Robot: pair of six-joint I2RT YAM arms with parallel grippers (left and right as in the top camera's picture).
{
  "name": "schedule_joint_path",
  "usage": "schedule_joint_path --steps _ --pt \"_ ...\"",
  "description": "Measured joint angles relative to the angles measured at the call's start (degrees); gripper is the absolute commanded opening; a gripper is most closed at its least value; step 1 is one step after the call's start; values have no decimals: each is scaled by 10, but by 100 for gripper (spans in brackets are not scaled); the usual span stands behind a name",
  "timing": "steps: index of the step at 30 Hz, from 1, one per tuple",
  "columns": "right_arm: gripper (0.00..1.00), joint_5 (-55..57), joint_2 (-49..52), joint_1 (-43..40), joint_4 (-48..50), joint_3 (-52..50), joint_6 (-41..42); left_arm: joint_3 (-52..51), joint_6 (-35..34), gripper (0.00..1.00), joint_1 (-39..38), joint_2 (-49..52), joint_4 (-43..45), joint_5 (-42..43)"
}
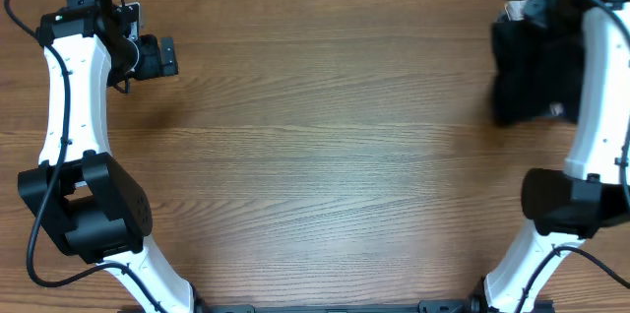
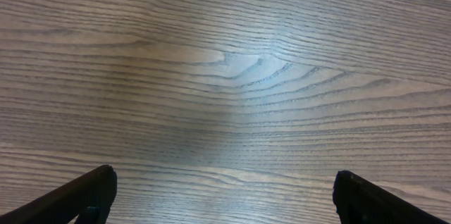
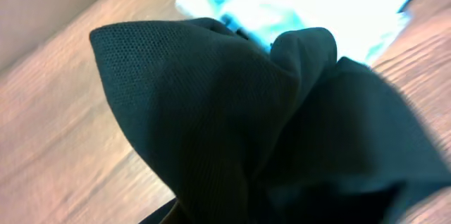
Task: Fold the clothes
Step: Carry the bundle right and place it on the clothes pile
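The black garment (image 1: 527, 72) goes outward in my right gripper over the light-blue and white bundle (image 1: 517, 9) just beyond the held cloth next. It is released there.
The black garment (image 1: 527, 72) hangs bunched from my right gripper above the far right of the table, with a small white logo (image 1: 556, 109) near its lower edge. In the right wrist view the black fabric (image 3: 232, 125) fills most of the frame and gathers down into my right gripper (image 1: 536, 13), whose fingers are hidden under the cloth. It looks shut on the garment. My left gripper (image 1: 157, 57) is at the far left, far from the garment. In the left wrist view it (image 2: 225, 189) is wide open and empty over bare wood.
The wooden table (image 1: 325, 156) spans the view. A pale light-blue and white bundle (image 3: 303, 2) lies just behind the black fabric in the right wrist view. The right arm's white link (image 1: 600, 87) crosses over the garment's right side.
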Motion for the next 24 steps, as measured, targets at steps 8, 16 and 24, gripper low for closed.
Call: schedule_joint_path --steps 8,16,24 --pt "4 7 -19 -107 91 21 6 0 0 100 -1 0 5 0" --pt "4 26 -19 -158 193 21 -15 0 0 100 -1 0 20 0" --pt "4 36 14 -187 246 23 -40 0 0 100 -1 0 43 0"
